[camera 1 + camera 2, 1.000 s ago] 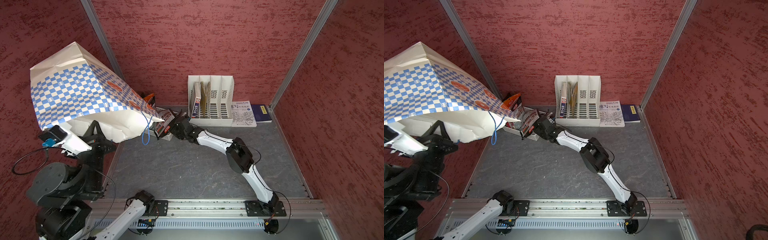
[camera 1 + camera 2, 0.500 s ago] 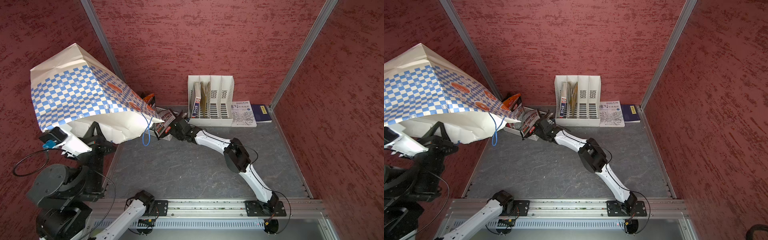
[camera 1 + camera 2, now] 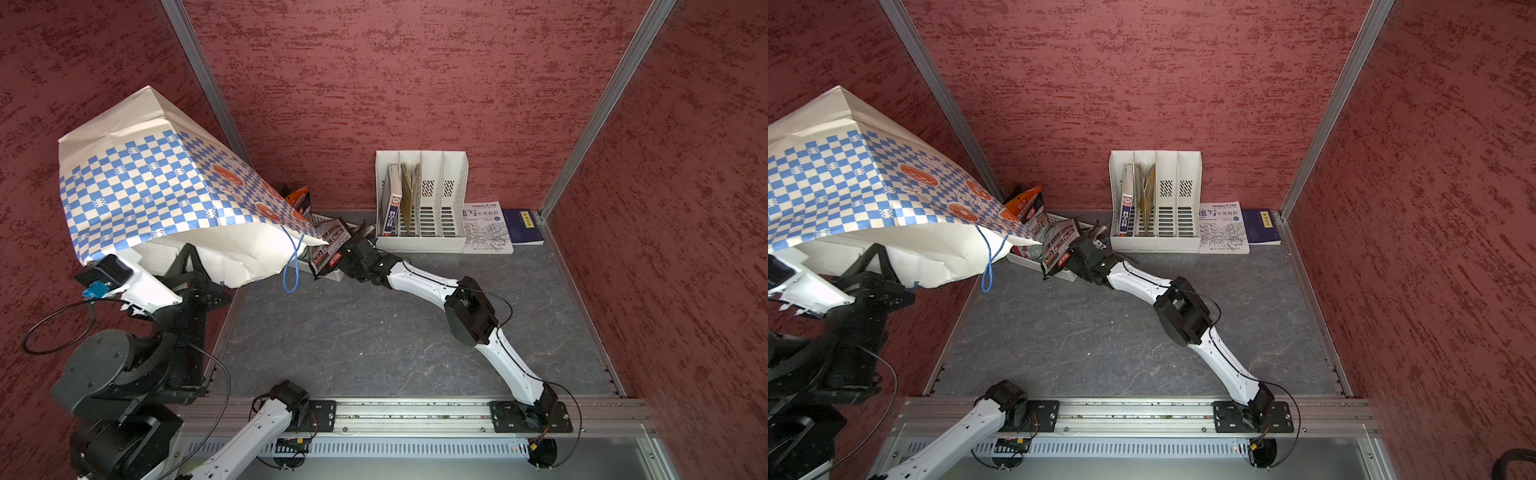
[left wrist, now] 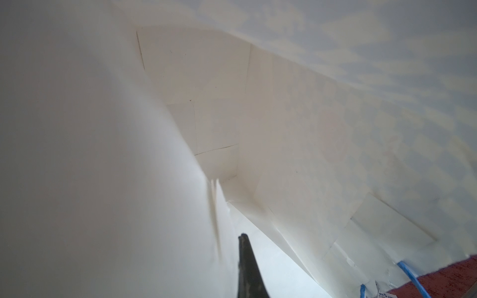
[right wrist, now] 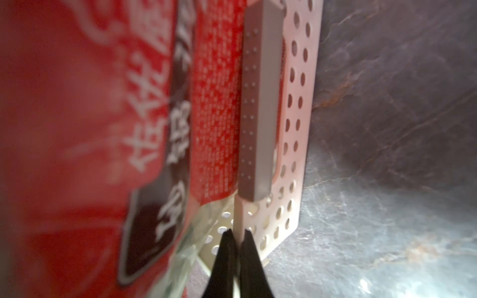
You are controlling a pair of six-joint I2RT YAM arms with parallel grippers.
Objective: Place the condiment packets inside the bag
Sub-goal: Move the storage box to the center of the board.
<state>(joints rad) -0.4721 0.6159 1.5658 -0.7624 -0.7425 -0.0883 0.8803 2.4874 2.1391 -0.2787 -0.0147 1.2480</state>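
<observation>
The bag crowds the basket (image 3: 305, 266) here, so the robot will next drag it by its rim in the right gripper to the bare tabletop in front of the white book and let go.
The checkered paper bag (image 3: 158, 195) (image 3: 851, 183) hangs lifted and tilted at the left, mouth toward the basket. My left gripper (image 4: 236, 240) is shut on its wall. One finger (image 4: 245, 260) shows inside the white interior (image 4: 284, 129), and paper hides the other. Condiment packets stand in a white perforated basket (image 3: 305, 266) (image 3: 1030, 261): an orange one (image 3: 300, 198) (image 3: 1025, 203) at the back and a black-and-white one (image 3: 330, 245) (image 3: 1059, 245) leaning at the near end. My right gripper (image 3: 347, 253) (image 3: 1077, 253) (image 5: 238, 233) is pinched shut on the basket's thin rim (image 5: 291, 154), beside a red packet (image 5: 103, 129).
A white file organizer (image 3: 419, 199) with books stands against the back wall. A white book (image 3: 486, 226) and a blue book (image 3: 523, 226) lie flat to its right. Red walls enclose the grey table (image 3: 374, 332). The bag's blue string handle (image 3: 293, 266) dangles.
My right gripper's jaws have closed onto the basket's rim, and that arm's elbow has shifted slightly left. The bag and left arm stay almost as they were.
</observation>
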